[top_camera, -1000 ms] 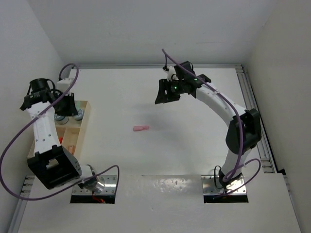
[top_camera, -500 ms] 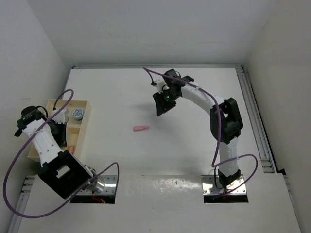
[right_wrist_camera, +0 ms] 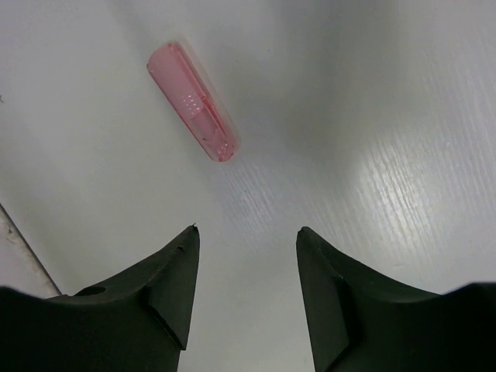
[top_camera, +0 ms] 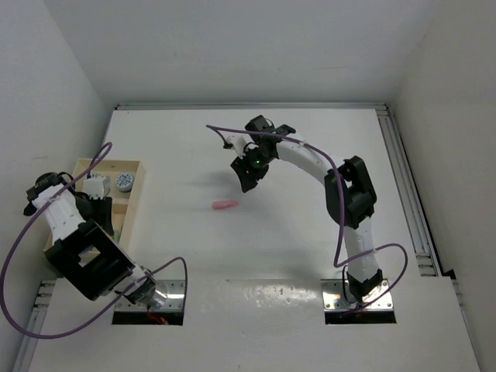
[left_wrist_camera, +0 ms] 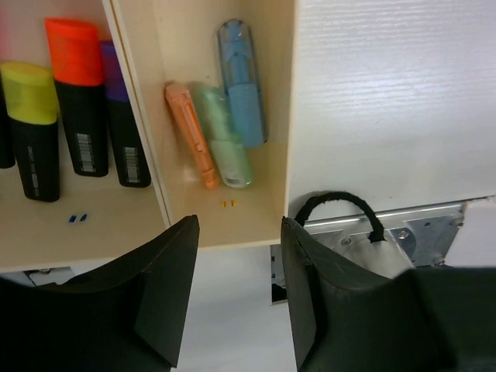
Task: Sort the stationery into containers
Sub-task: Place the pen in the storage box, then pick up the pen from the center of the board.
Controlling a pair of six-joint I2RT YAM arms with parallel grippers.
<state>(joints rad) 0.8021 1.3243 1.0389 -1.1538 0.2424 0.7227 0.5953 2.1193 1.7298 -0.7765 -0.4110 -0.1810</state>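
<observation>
I need to move my right gripper left in the top view and down toward the pink stub's closer end (top_camera: 233,204) (right_wrist_camera: 215,137) next, and turn it to match the stub's slant.
A pastel pink stub (top_camera: 225,205) lies alone on the white table; it also shows in the right wrist view (right_wrist_camera: 192,101). My right gripper (top_camera: 246,177) hovers open and empty just above and to the right of it (right_wrist_camera: 246,232). The wooden tray (top_camera: 130,203) stands at the left edge, with a patterned roll (top_camera: 124,182) in its far compartment. My left gripper (left_wrist_camera: 237,225) is open and empty over the tray's near edge. Below it lie salmon (left_wrist_camera: 191,133), green (left_wrist_camera: 221,136) and blue (left_wrist_camera: 242,93) stubs, and yellow (left_wrist_camera: 31,132), orange (left_wrist_camera: 77,97) and purple-ended (left_wrist_camera: 120,116) highlighters.
White walls close in the table on the left, back and right. A metal rail (top_camera: 403,178) runs along the right side. The left arm's mounting plate and a black cable loop (left_wrist_camera: 341,209) lie just past the tray's near edge.
My right gripper has swung left and down toward the pink stub. My left arm has pulled back toward the near end of the tray, uncovering the roll compartment.
</observation>
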